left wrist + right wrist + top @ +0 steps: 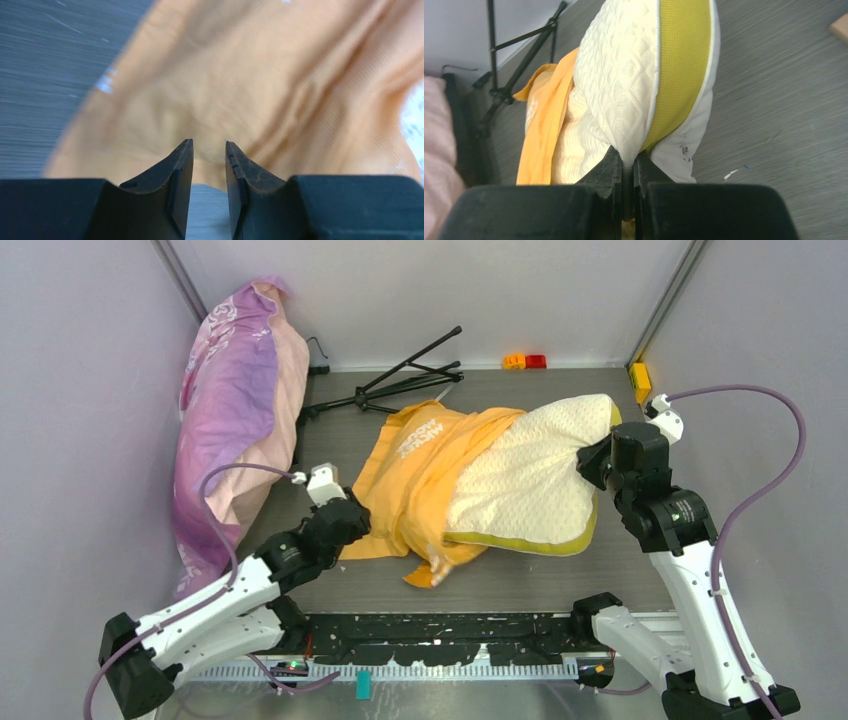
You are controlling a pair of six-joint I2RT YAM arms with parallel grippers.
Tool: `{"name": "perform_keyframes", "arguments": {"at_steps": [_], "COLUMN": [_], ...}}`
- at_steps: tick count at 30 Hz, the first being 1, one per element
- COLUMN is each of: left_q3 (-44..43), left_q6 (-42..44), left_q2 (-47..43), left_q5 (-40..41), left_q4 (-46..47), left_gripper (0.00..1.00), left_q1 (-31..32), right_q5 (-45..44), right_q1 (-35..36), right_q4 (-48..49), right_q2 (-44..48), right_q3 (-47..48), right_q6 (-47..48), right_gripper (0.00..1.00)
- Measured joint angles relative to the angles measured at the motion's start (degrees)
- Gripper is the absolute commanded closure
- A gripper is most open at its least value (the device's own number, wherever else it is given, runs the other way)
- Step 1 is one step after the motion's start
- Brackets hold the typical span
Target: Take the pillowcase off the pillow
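My right gripper shifts left in the top view next, where the bunched pillowcase lies, and releases the pillow's right edge, which is already bare.
The cream-white quilted pillow (530,480) with its yellow-olive side band lies across the table middle, its right end lifted. The orange pillowcase (420,475) is bunched over its left half, white lettering showing. My right gripper (597,462) is shut on the pillow's right corner (634,100), pinching the white fabric between the fingers. My left gripper (352,512) is at the pillowcase's left edge; in the left wrist view the jaws (208,150) stand slightly apart with nothing between them, just short of the orange cloth (240,85).
A pink-purple floral pillow (235,410) leans on the left wall. A black folded tripod (400,380) lies at the back. Small orange, red and yellow blocks (525,361) sit by the back wall. A black rail (440,635) runs along the near edge.
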State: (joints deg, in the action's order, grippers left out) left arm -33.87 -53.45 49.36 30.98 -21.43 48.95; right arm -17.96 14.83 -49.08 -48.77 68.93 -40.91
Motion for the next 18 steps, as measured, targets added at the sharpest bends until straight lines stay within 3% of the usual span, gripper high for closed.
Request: {"name": "perform_keyframes", "arguments": {"at_steps": [3, 8, 10, 11, 13, 14, 18], "left_q3": [0.07, 0.02, -0.66, -1.64, -4.79, -6.67, -14.75], "left_q6": [3.02, 12.02, 15.82, 17.33, 20.48, 21.9, 27.12], "left_q2": [-4.98, -10.47, -11.67, -11.76, -10.91, -10.14, -5.05], "left_q5": [4.74, 2.89, -0.04, -1.2, -2.91, -3.54, -6.25], "left_q4": [-4.07, -5.31, -5.66, -6.05, -7.1, -7.67, -9.73], "left_gripper": [0.6, 0.16, 0.08, 0.05, 0.01, 0.0, 0.0], "left_q1": [-0.85, -1.29, -1.29, -1.29, -1.29, -1.29, -1.29], "right_q5": [-3.63, 0.24, 3.5, 4.76, 6.8, 7.58, 7.93], "right_q1": [-0.07, -0.68, -0.72, -0.7, -0.72, -0.72, -0.7], "right_q4": [-0.17, 1.86, 2.91, 3.08, 3.32, 3.45, 3.3], "right_q2": [-0.2, -2.27, -3.74, -4.46, -5.75, -6.14, -6.32], "right_q3": [-0.72, -1.79, -1.99, -1.99, -2.01, -2.03, -2.45], "right_q6": [0.61, 4.83, 6.51, 7.06, 8.2, 8.52, 9.84], "right_gripper": [1.0, 0.92, 0.86, 0.7, 0.29, 0.17, 0.14]}}
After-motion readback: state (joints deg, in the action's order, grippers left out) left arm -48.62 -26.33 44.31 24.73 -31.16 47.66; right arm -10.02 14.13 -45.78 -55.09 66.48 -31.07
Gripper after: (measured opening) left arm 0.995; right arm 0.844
